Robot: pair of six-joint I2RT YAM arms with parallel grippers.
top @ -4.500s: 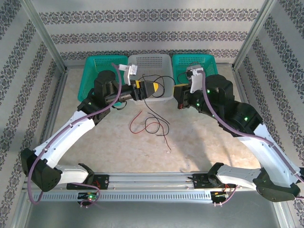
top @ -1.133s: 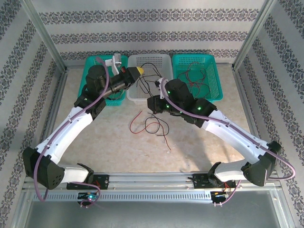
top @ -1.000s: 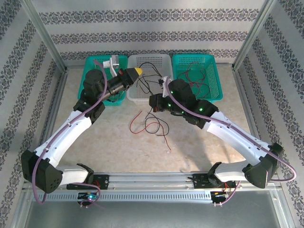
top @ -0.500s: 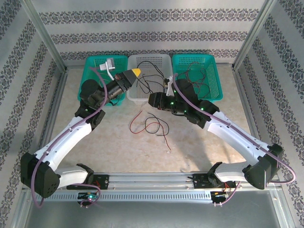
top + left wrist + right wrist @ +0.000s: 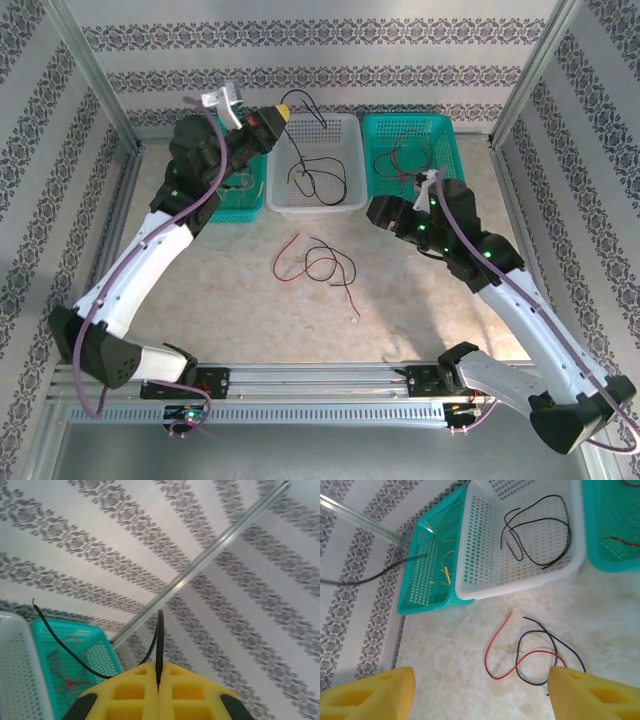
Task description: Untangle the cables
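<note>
I should next lower and tilt my left gripper over the inside of the white basket, then let go of the thin black cable there, because other black cables are in the basket.
My left gripper (image 5: 280,113) is raised over the back of the white basket (image 5: 310,208), shut on a thin black cable (image 5: 159,630) that arches out of its yellow fingers (image 5: 130,695) and hangs free. More black cables (image 5: 320,170) lie inside that basket. On the table a red cable (image 5: 492,650) and a black cable (image 5: 540,635) lie looped across each other. My right gripper (image 5: 372,210) hovers to the right of them, near the basket's front right corner. Its jaws (image 5: 480,695) are open, with nothing between them.
A teal basket (image 5: 455,190) at the back right holds red cables (image 5: 405,160). Another teal basket (image 5: 420,597) at the back left holds yellow cables (image 5: 445,572). Patterned walls and metal frame posts (image 5: 95,70) enclose the table. Bare tabletop (image 5: 230,300) lies in front of the baskets.
My right gripper has opened, let go of the black cable and drawn back to the right. My left gripper has lifted up and back with its black cable.
</note>
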